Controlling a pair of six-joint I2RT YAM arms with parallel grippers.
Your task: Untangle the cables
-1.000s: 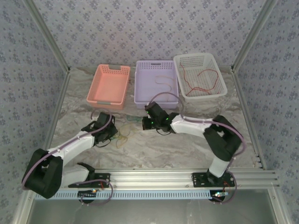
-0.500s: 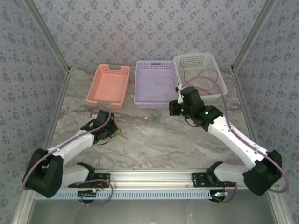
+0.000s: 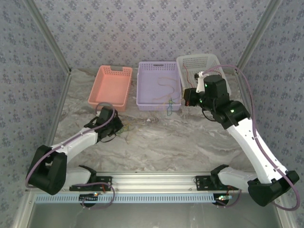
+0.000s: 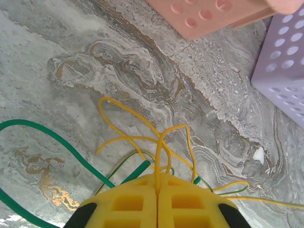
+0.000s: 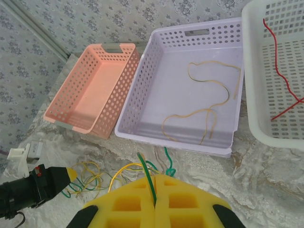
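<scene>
My right gripper will next move down and draw back to release the green cable on the bare table, as that clear part of the table is below it and back.
A tangle of yellow and green cables [image 3: 124,133] lies on the marble table by my left gripper [image 3: 117,127]. In the left wrist view that gripper [image 4: 156,177] is shut on a yellow cable [image 4: 163,142], and a green cable [image 4: 45,133] curves past on the left. My right gripper [image 3: 186,98] is raised in front of the baskets, shut on a green cable [image 5: 149,175] that hangs down [image 3: 169,105] towards the table. An orange cable [image 5: 209,95] lies in the purple basket [image 5: 142,80] and a red cable [image 5: 280,71] in the white basket [image 5: 251,71].
Three baskets stand in a row at the back: pink [image 3: 113,70], purple [image 3: 159,63] and white [image 3: 197,57]. The pink basket [image 5: 90,90] has nothing in it. Patterned walls and metal frame posts close in the table on both sides.
My right arm has swung from the table's middle up and to the right, towards the white basket, drawing the green cable out of the tangle. The left gripper has shifted slightly back.
</scene>
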